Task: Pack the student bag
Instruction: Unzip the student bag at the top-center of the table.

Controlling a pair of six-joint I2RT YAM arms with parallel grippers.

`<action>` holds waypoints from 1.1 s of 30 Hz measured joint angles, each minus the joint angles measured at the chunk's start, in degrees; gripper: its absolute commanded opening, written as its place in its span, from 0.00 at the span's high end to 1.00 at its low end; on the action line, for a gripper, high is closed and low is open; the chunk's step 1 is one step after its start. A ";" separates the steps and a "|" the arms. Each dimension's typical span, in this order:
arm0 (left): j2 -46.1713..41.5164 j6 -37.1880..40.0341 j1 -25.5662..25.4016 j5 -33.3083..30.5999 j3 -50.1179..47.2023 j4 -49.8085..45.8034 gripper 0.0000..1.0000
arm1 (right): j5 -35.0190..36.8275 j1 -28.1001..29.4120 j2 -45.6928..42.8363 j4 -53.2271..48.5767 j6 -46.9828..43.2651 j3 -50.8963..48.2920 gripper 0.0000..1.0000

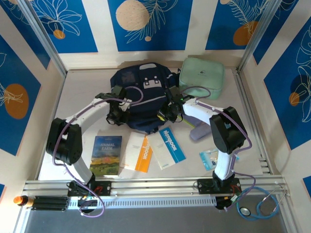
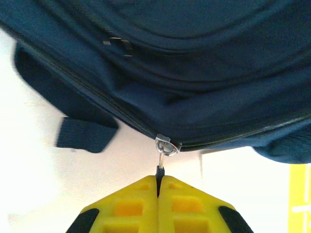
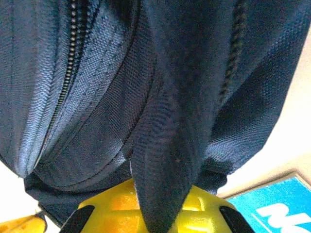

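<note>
My left gripper should next pull the black pull outward along the bag's side edge [image 2: 65, 70] and let go of it, because the bag's zip is only partly open and is still closed further along that side.
The student bag [image 1: 143, 92], dark navy with white patches, lies at the back middle of the table. My left gripper [image 1: 116, 115] sits at its front left edge. In the left wrist view the yellow fingers [image 2: 131, 206] are shut on the black zipper pull [image 2: 159, 173], which hangs from the metal slider [image 2: 166, 145] on the bag's partly open zip. My right gripper [image 1: 170, 112] is at the bag's front right. Its jaws [image 3: 155, 216] are shut on a fold of the bag's navy fabric [image 3: 165, 160], which hides the fingertips.
A mint-green zip case [image 1: 202, 77] lies beside the bag on the right. In front lie an Animal Farm book [image 1: 107, 154], an orange-and-white booklet [image 1: 137, 152], a blue notebook [image 1: 167, 147], a lilac item [image 1: 199, 132] and a small packet [image 1: 209, 158]. A stethoscope [image 1: 257, 206] rests off the front rail.
</note>
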 measured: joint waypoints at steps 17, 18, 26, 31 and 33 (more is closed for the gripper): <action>13.79 0.74 8.28 -7.23 11.10 0.09 1.00 | 2.67 0.00 -0.81 -1.11 -3.19 0.00 1.00; 14.56 0.74 8.85 -6.82 11.82 0.17 1.00 | 2.71 0.00 -0.81 -1.11 -3.41 0.00 1.00; 16.92 0.04 11.72 -4.09 15.78 1.33 1.00 | 3.50 0.00 -0.98 -1.18 -4.74 0.31 1.00; 17.55 -1.40 12.61 -3.80 16.87 2.86 1.00 | 4.96 0.50 -0.98 -1.64 -4.90 0.85 1.00; 17.46 -2.23 12.70 -3.78 16.81 3.78 1.00 | 5.44 0.90 -0.98 -1.79 -4.90 1.07 1.00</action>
